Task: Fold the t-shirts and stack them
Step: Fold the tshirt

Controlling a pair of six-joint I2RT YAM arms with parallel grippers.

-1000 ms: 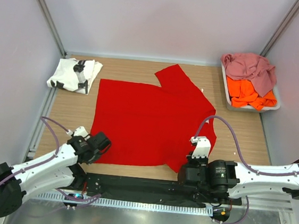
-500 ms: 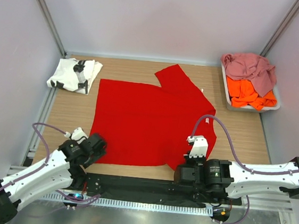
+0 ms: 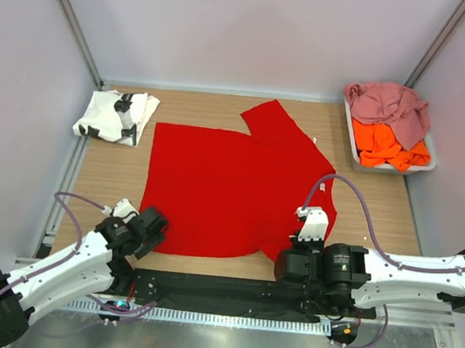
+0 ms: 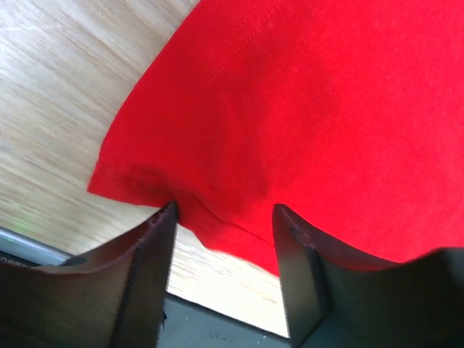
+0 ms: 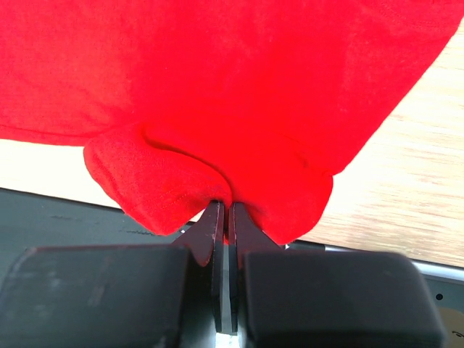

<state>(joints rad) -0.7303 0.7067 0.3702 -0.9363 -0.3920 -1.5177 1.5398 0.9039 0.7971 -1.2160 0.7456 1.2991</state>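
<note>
My right gripper is pinching the near sleeve of the flat shirt. It should next carry the sleeve outward to the cloth [image 3: 293, 180] beside the white tag and let go there, so that the shirt gets folded.
The red t-shirt [image 3: 231, 186] lies spread flat on the wooden table. My right gripper [image 5: 225, 205] is shut on its near sleeve, and the pinched cloth [image 5: 167, 181] bunches around the closed jaws; in the top view this gripper [image 3: 283, 267] sits at the shirt's near right corner. My left gripper [image 4: 223, 212] is open, its fingers astride the shirt's near left hem corner [image 4: 145, 177]; in the top view it [image 3: 156, 231] sits at that corner. The white t-shirt with black print [image 3: 115, 116] lies folded at the far left. The dusty pink t-shirt [image 3: 390, 103] and the orange t-shirt [image 3: 389, 145] are heaped at the far right.
The pink and orange shirts sit in a pale shallow tray [image 3: 350, 135] at the far right corner. A black strip [image 3: 203, 291] runs along the table's near edge by the arm bases. Pale walls enclose the table on three sides.
My right gripper has gone slightly left and come back, still at the shirt's near right corner. My left gripper has drawn back a little towards the near left corner of the shirt.
</note>
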